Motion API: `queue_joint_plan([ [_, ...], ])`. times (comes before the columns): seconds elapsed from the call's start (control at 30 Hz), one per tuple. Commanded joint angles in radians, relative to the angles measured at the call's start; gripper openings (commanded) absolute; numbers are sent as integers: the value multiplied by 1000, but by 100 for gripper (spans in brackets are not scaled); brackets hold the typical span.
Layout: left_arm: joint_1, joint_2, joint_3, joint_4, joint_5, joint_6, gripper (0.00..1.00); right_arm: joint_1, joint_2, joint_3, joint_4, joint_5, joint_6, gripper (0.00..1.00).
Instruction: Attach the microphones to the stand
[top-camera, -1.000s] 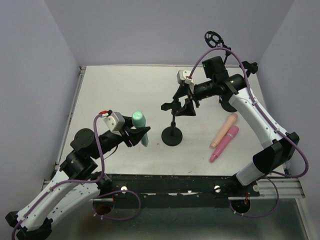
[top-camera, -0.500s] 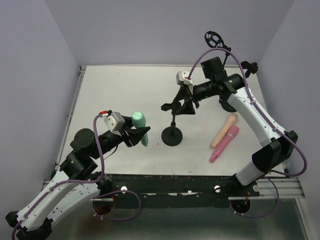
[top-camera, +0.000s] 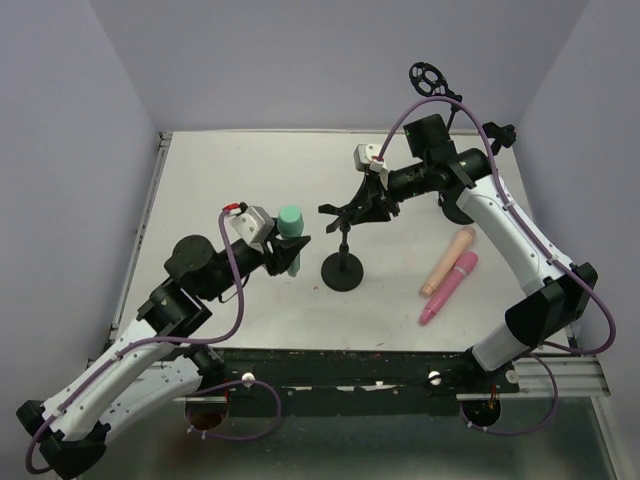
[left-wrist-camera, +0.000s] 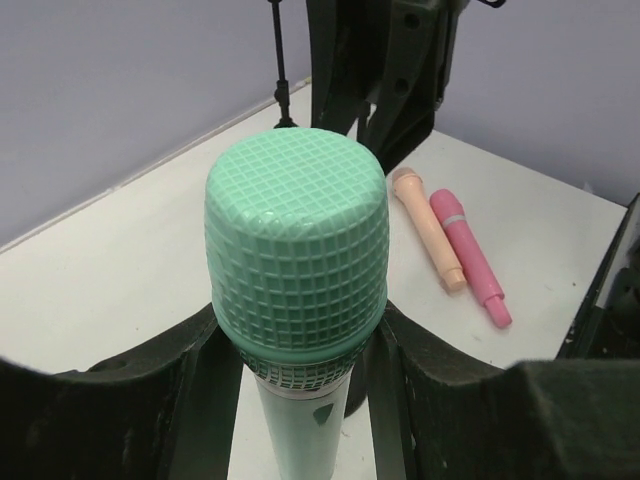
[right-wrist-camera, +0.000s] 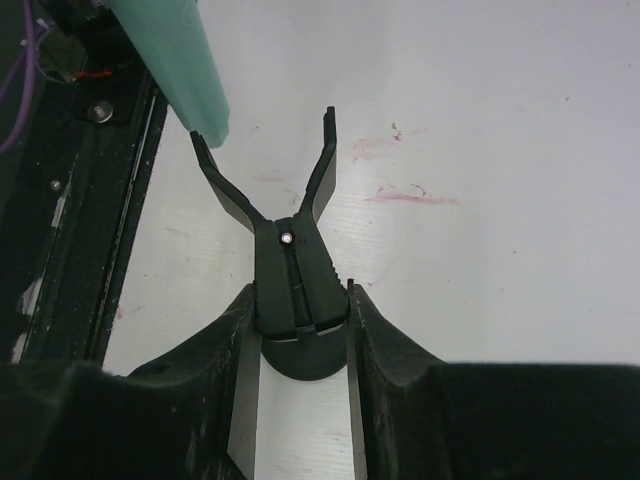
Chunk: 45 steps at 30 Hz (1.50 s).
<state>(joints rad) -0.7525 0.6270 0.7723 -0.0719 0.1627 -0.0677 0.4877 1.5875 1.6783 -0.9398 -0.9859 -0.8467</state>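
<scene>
My left gripper carries the microphone to the right in the top view, between the clip's spread prongs, and releases it next, since they stand open there.
The mint green microphone (top-camera: 290, 222) stands nearly upright above the table, head up, with my left gripper (top-camera: 283, 255) shut on it just below the head (left-wrist-camera: 297, 250). Its handle tip (right-wrist-camera: 175, 60) hangs just left of the clip's prongs. The black stand (top-camera: 342, 271) rises mid-table on a round base. My right gripper (top-camera: 368, 203) is shut on the stand's clip (right-wrist-camera: 295, 260), fingers pressing both its sides, and the clip's prongs are spread in a V. The peach microphone (top-camera: 448, 258) and the pink microphone (top-camera: 448, 287) lie side by side on the table to the right.
A thin black rod with a round ring top (top-camera: 428, 76) stands at the back right corner. Purple walls close in the white table (top-camera: 230, 180) on three sides. A black rail (top-camera: 350, 365) runs along the near edge between the arm bases.
My left arm has kept the mint green microphone nearly upright and carried it right toward the stand. My right gripper has closed on the clip, and its prongs have spread.
</scene>
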Motion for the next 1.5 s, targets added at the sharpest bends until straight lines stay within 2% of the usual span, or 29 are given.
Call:
queue_joint_plan([
  [0.0, 7, 105, 94, 128, -65, 54, 0, -1, -21, -28, -13, -22, 11, 18],
  [0.43, 31, 359, 254, 277, 37, -32, 0, -1, -23, -48, -1, -48, 15, 16],
  [0.73, 41, 425, 203, 362, 93, -135, 0, -1, -34, -74, 16, -62, 18, 15],
  [1.13, 42, 476, 140, 451, 92, -162, 0, -1, -29, -71, 16, -76, 20, 15],
  [1.47, 45, 419, 30, 546, 84, -182, 0, -3, -26, -78, 29, -76, 34, 15],
])
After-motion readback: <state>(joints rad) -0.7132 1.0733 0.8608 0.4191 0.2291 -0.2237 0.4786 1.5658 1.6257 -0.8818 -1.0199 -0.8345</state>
